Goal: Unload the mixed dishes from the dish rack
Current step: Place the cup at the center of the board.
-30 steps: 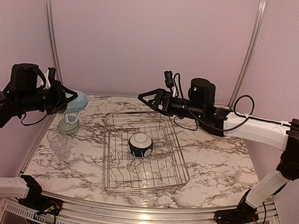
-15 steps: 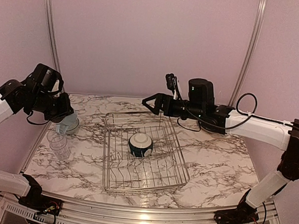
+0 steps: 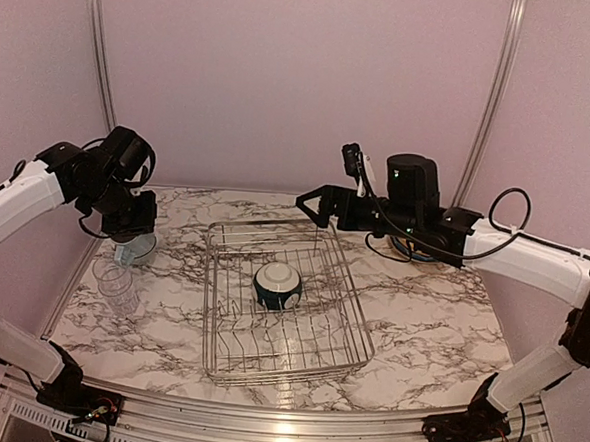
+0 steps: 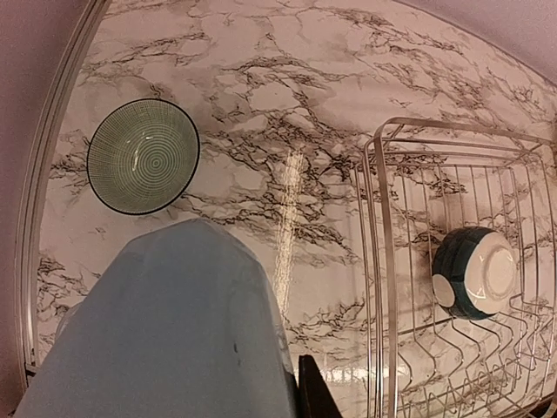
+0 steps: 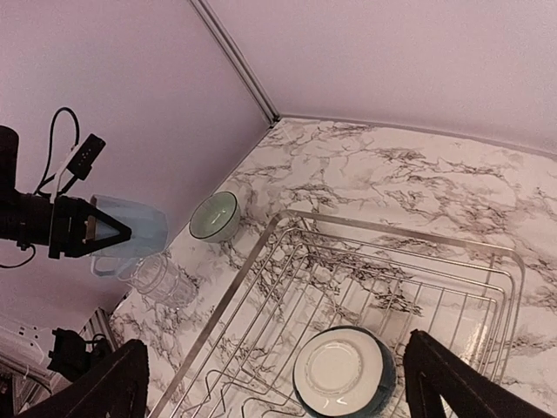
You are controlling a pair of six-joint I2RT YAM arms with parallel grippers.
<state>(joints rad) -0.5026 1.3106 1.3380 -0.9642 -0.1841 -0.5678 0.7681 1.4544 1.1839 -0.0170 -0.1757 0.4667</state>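
Note:
My left gripper holds the mug [image 4: 165, 331] and will next go down and toward the right in the top view, to let go of it between the grey-green bowl and the rack, where the tabletop is bare.
My left gripper [image 3: 124, 233] is shut on the light blue mug [image 4: 165, 331] and holds it well above the table's left side; one finger [image 4: 315, 399] shows beside the mug. The mug also shows in the right wrist view [image 5: 130, 233]. The grey-green bowl [image 4: 144, 155] stands on the table just beyond it. A clear glass [image 3: 116, 285] stands nearer the front. The dish rack [image 3: 339, 314] holds only the dark-teal-and-white bowl [image 3: 277, 285], upside down. My right gripper [image 3: 316, 204] is open and empty, above the rack's far edge. Plates on the table are mostly hidden beneath my right gripper.
The left wall rail [image 3: 102, 69] runs close behind the left arm. The right arm's cables [image 3: 398, 249] hang over the table behind the rack. The marble tabletop [image 3: 439, 330] lies bare right of the rack's near end.
My left gripper has come down and towards the rack with the mug, from high at the left to by the grey-green bowl, still well above the table. My right gripper has shifted slightly right.

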